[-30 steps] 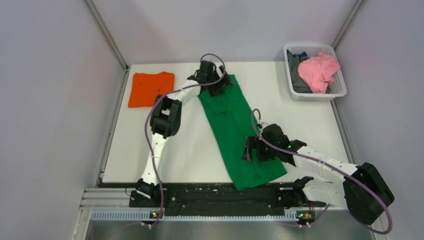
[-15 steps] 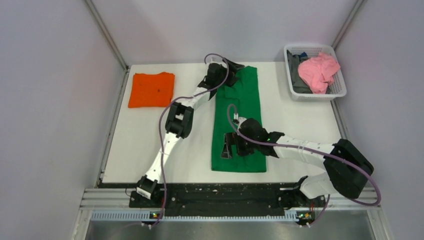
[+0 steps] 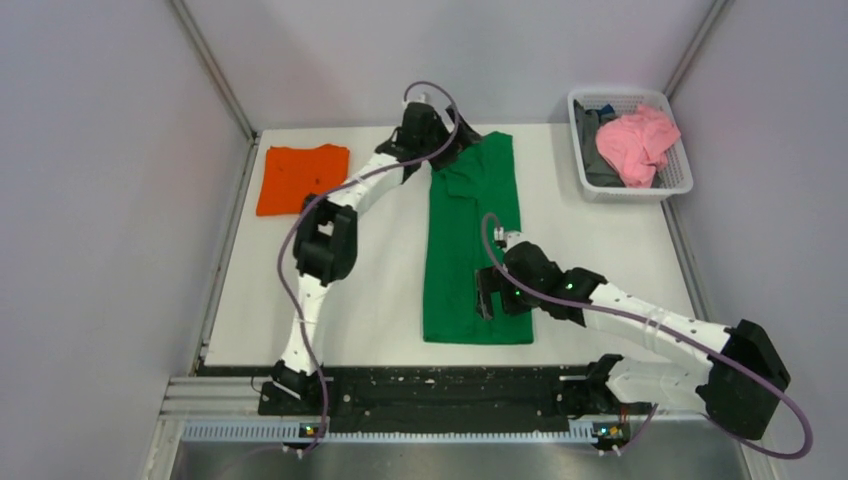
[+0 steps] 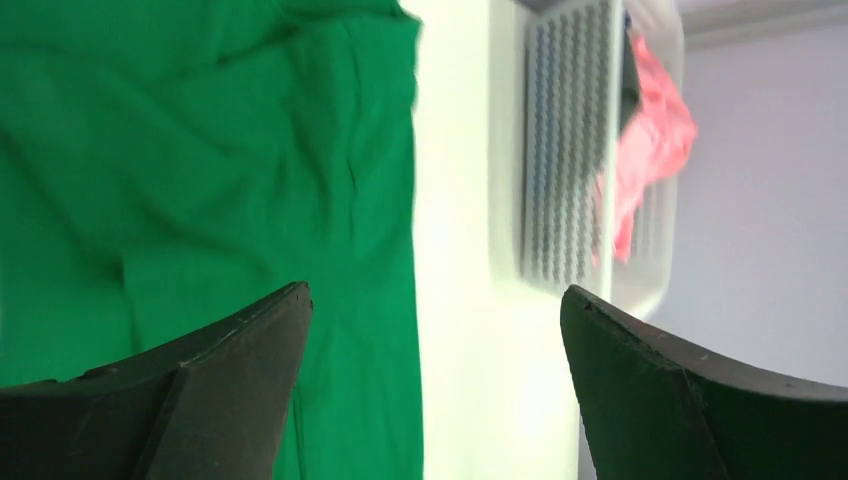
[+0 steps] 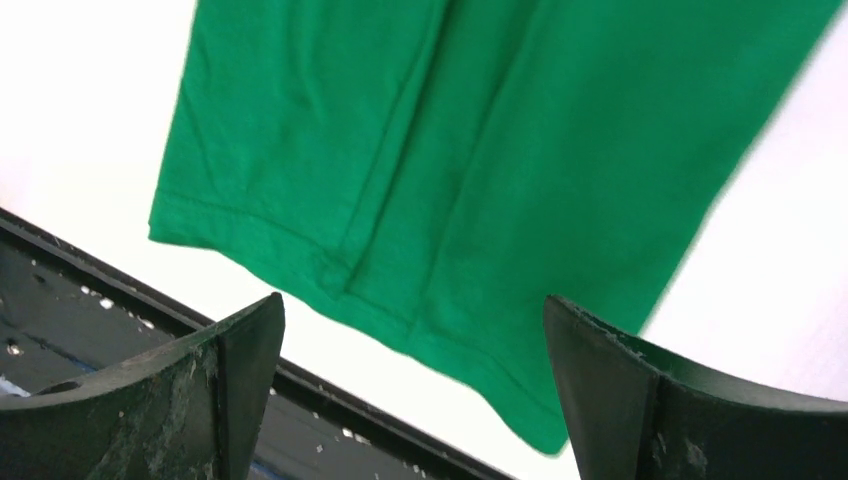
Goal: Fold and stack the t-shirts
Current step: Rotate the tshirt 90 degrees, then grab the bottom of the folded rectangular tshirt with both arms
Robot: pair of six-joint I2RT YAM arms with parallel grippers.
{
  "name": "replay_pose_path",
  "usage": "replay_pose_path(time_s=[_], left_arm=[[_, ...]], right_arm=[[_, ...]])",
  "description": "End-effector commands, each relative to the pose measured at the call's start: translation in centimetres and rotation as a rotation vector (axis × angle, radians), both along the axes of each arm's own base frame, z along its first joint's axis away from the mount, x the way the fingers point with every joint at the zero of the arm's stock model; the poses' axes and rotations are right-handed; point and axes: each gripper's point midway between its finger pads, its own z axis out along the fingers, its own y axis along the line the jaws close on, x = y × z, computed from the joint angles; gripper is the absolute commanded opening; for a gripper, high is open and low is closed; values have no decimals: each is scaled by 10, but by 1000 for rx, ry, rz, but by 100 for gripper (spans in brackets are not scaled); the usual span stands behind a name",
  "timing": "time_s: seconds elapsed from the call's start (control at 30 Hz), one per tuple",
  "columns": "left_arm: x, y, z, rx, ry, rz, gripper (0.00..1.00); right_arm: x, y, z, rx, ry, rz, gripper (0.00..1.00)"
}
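The green t-shirt [image 3: 475, 250] still lies full length. I need to move my left gripper back along it next and lower the gripper onto the green t-shirt's hem corner [image 3: 428, 337] on the orange t-shirt's side.
The green t-shirt [image 3: 475, 250] lies flat as a long narrow strip down the middle of the table, its hem towards the near edge. It also shows in the left wrist view [image 4: 200, 180] and the right wrist view [image 5: 480, 150]. The orange t-shirt [image 3: 302, 178] lies folded at the far left. My left gripper [image 3: 452, 150] is open and empty over the far end of the green shirt, above its left edge [image 4: 435, 380]. My right gripper [image 3: 488, 296] is open and empty above the near part, over the hem [image 5: 415, 390].
A white basket [image 3: 680, 170] at the far right holds a pink cloth [image 3: 638, 140] and a dark cloth [image 3: 597, 150]; it also shows in the left wrist view [image 4: 570, 150]. A black rail [image 3: 430, 385] runs along the near edge. Walls close in both sides.
The green shirt swung from a slant to lie straight. Since then my right gripper has drawn back a little to the right and my left gripper has shifted slightly left.
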Motion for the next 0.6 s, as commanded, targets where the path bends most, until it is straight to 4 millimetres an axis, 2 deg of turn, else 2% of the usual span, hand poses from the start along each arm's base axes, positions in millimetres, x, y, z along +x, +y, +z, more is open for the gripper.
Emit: replay_pose_path(time_s=[0.0,0.13,0.17,0.23,0.33,0.4,0.47,0.57], left_arm=[[-85,35,103,155,-114,-82,99],[-184,75,54,325,11,-107,99],[-209,84,54,332,4,-111,99],[-259,97,16,355,79,-139,98],[-323,111,-29,347,185,-180,90],[-358,118,-55,343,257,-196,85],[-385,118,-73,320,317,-231,81],[-408,109,-87,253,366,-255,73]], right_arm=[[-10,-32,2,-36,-20,-132,99],[-14,-57,-8,-40,-3,-301,99],[-14,-62,-9,-27,0,-346,99],[-15,-72,-12,-2,16,-424,99],[-14,-83,-16,46,28,-491,96],[-15,-88,-18,66,32,-507,92],[-17,-92,-22,75,29,-535,86],[-21,-102,-32,70,30,-592,75]])
